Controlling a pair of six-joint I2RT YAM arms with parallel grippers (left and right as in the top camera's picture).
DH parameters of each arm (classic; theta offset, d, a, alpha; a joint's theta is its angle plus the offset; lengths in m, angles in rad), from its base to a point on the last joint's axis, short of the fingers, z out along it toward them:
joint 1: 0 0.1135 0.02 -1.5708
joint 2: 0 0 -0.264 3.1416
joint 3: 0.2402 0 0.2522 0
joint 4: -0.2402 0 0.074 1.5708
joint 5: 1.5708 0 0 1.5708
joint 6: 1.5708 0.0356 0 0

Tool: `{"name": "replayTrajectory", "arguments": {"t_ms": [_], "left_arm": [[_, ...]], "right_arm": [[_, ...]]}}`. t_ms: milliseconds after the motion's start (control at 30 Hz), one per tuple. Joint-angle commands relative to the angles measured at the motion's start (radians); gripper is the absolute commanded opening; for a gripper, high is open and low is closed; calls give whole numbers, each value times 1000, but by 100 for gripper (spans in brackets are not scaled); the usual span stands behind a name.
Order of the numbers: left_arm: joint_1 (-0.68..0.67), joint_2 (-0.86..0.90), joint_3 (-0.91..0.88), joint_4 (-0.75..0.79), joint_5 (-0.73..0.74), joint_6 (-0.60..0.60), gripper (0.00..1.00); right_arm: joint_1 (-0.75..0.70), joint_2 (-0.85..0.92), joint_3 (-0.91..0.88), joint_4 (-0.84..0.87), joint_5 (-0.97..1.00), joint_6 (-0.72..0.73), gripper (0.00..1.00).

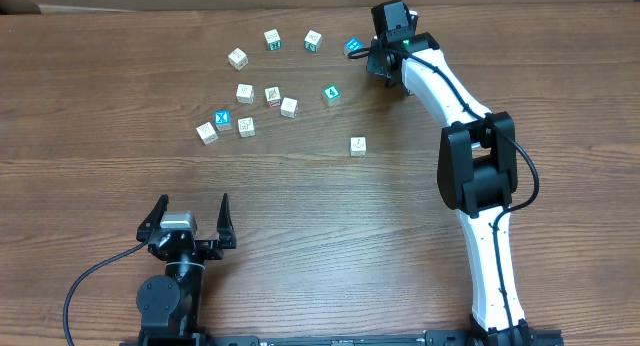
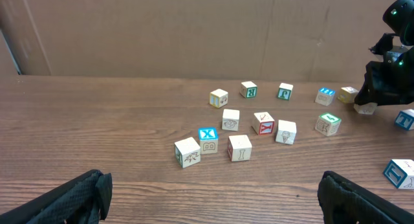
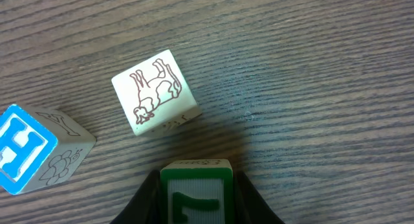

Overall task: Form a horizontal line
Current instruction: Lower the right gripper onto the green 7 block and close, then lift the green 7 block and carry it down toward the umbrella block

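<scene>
I need to lift my right gripper, pull it back and put the cube down on bare wood beside the lone white cube, because that spot is back from my gripper.
My right gripper [image 3: 196, 199] is shut on a green-faced letter cube [image 3: 196, 188], its fingers pressed against both sides just above the wood. In the overhead view this gripper [image 1: 383, 58] is at the far right of the table, beside a blue-faced cube [image 1: 352, 46]. A white cube with an animal drawing [image 3: 155, 91] lies just ahead of the held cube, and a blue H cube [image 3: 26, 149] lies to the left. The other cubes [image 1: 272, 95] lie scattered, and no horizontal line shows. My left gripper [image 1: 192, 214] rests open near the front edge, with nothing between its fingers [image 2: 71, 198].
Loose cubes spread across the table's far middle, among them a blue X cube [image 1: 223, 119], a teal-faced cube [image 1: 331, 94] and a lone white cube [image 1: 357, 146]. A cardboard wall [image 2: 162, 30] runs behind the table. The right arm [image 1: 470, 166] stretches along the right side.
</scene>
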Motion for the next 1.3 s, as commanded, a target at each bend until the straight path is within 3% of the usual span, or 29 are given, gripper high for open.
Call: {"name": "replayTrajectory", "arguments": {"t_ms": [0,433,633,900,1267], "left_arm": [[-8,-10,-4,3,-6,19,100],[-8,-10,-4,3,-6,19,100],[-29,-10,-4,3,-6,19,99],[-72,-10,-4,3,-6,19,100],[-76,-10,-4,3,-6,19,99]], "right_arm": [[-6,-65,-4,-13,3,-27,9],[-4,-274,-4,-270,-92,-26,6],[-4,-280,-6,-458,-232,-11,7],[-4,-280,-6,-645,-238,23,7],[9,-276,-6,-743,-238,35,7]]}}
